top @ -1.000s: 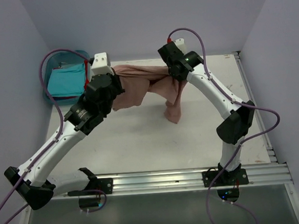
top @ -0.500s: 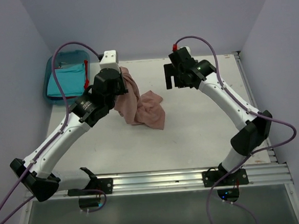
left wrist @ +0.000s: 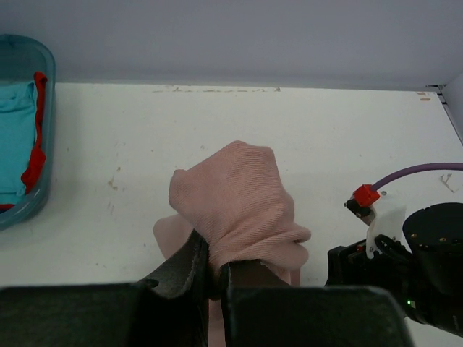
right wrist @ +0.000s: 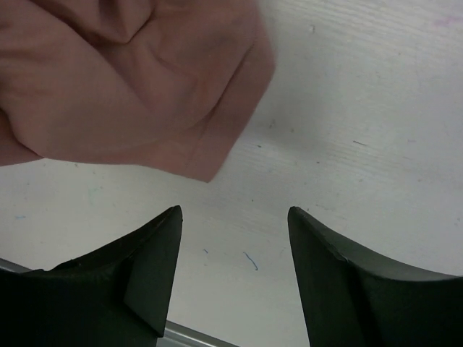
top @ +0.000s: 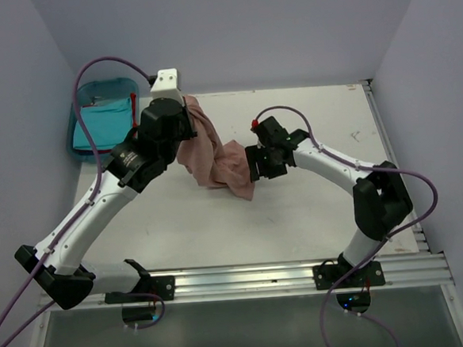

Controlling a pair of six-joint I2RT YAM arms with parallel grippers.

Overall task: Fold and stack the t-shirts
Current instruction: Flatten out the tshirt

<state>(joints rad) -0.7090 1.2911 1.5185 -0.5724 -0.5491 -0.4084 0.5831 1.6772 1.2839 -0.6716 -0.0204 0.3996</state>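
The pink t-shirt (top: 214, 155) hangs bunched, so my left gripper will next move down and back and release it beside its crumpled lower end on the tabletop (top: 198, 197).
The dusty pink t-shirt (top: 214, 155) hangs bunched from my left gripper (top: 182, 121), which is shut on a fold of it (left wrist: 239, 210) above the table's back left. Its lower end rests crumpled on the table. My right gripper (top: 255, 165) is open and empty, low beside the shirt's right edge; the pink hem (right wrist: 145, 94) lies just beyond its fingertips (right wrist: 163, 231). A turquoise t-shirt (top: 101, 123) and a red one (left wrist: 35, 148) lie in the blue bin (top: 79, 101). The pink shirt's print is hidden.
The blue plastic bin (left wrist: 32, 206) stands on the table's back left corner. A metal rail (top: 302, 276) runs along the near edge by the arm bases. Grey walls close in the back and both sides.
My right gripper let go of the pink shirt and came down toward its right edge on the table. My left gripper kept its hold, and the shirt dropped into a bunch.
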